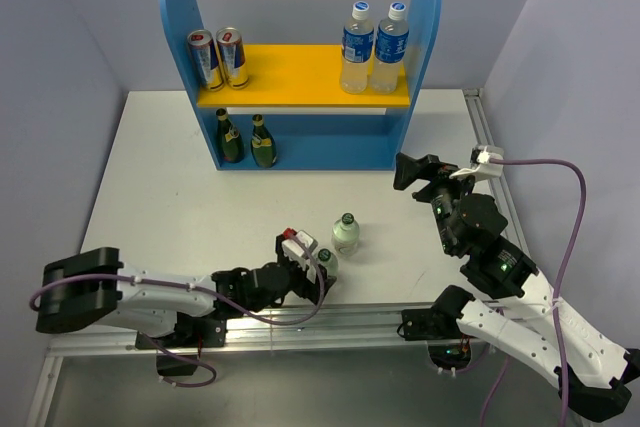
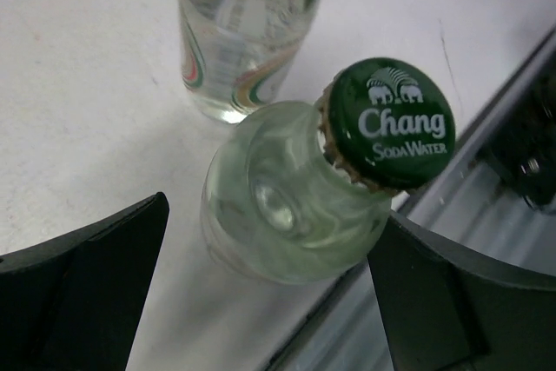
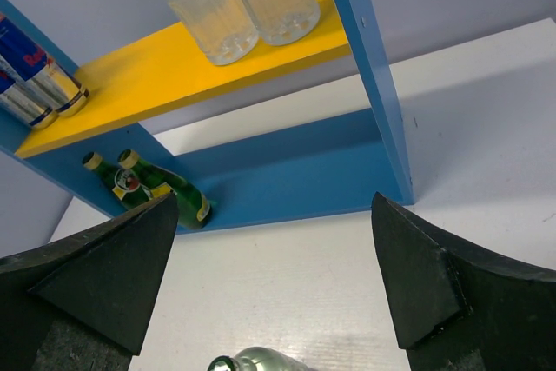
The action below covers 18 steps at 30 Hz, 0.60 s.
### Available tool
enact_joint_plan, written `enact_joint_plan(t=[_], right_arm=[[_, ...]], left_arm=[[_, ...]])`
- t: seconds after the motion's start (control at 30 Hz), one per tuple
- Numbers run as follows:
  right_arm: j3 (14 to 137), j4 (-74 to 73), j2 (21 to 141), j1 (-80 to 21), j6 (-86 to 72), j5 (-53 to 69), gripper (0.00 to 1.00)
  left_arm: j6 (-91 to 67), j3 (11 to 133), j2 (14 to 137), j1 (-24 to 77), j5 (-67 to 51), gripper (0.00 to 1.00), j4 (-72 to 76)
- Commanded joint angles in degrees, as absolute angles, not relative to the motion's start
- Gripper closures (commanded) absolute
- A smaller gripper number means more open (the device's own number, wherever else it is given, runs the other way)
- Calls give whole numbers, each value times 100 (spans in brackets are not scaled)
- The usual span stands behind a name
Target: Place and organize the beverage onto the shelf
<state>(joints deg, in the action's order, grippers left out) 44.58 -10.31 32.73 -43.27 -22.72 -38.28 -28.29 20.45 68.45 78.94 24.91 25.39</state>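
My left gripper shifts farther next, turning its fingers toward the shelf, to get onto the nearer short clear bottle (image 2: 291, 195).
The shelf (image 1: 300, 72) stands at the back of the table. Two clear plastic bottles (image 1: 372, 47) with blue labels stand on the right of its yellow upper board. Two dark green bottles (image 1: 247, 139) stand on the lower level at the left. Two short clear bottles are on the table near the front. My left gripper (image 1: 320, 267) is open around the nearer one (image 2: 291, 206), which has a green "Chang" cap; its right finger (image 2: 452, 301) is close against the glass. The other short bottle (image 1: 345, 233) stands just behind it. My right gripper (image 1: 408, 172) is open and empty before the shelf's right end.
Two drink cans (image 1: 218, 57) stand on the left of the upper board. The lower level's right half (image 3: 295, 180) is bare. A metal rail (image 1: 300, 322) runs along the table's front edge, right beside the nearer bottle. Grey walls close in on both sides.
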Motion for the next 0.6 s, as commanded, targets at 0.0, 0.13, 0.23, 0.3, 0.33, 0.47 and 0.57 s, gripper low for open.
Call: enact_joint_plan(t=[0.0, 0.13, 0.23, 0.3, 0.33, 0.47, 0.57], right_arm=[[4491, -984, 3217, -4350, -2312, -3850, 1], [4465, -976, 3208, -4351, -2329, -3823, 1], [4438, -949, 3190, -4350, -2329, -3823, 1], [4447, -967, 3199, -4342, -2338, -3832, 1], [4439, -967, 3191, -4342, -2338, -3823, 1], [4430, -967, 3155, -4350, -2338, -3823, 1], [4403, -958, 3147, -4342, -2347, -3823, 1]], left_arm=[[-2945, 1942, 7258, 7945, 3778, 1, 3935], [-2813, 2346, 8111, 7945, 4122, 1, 4157], [-2663, 2671, 8663, 7945, 4113, 1, 4359], [-2585, 2935, 8920, 7945, 4166, 1, 4403], [-2549, 3066, 9138, 7945, 4175, 1, 4438], [-2470, 3225, 9404, 7902, 4298, 37, 4465], [-2452, 3173, 9343, 7814, 4333, 69, 4465]])
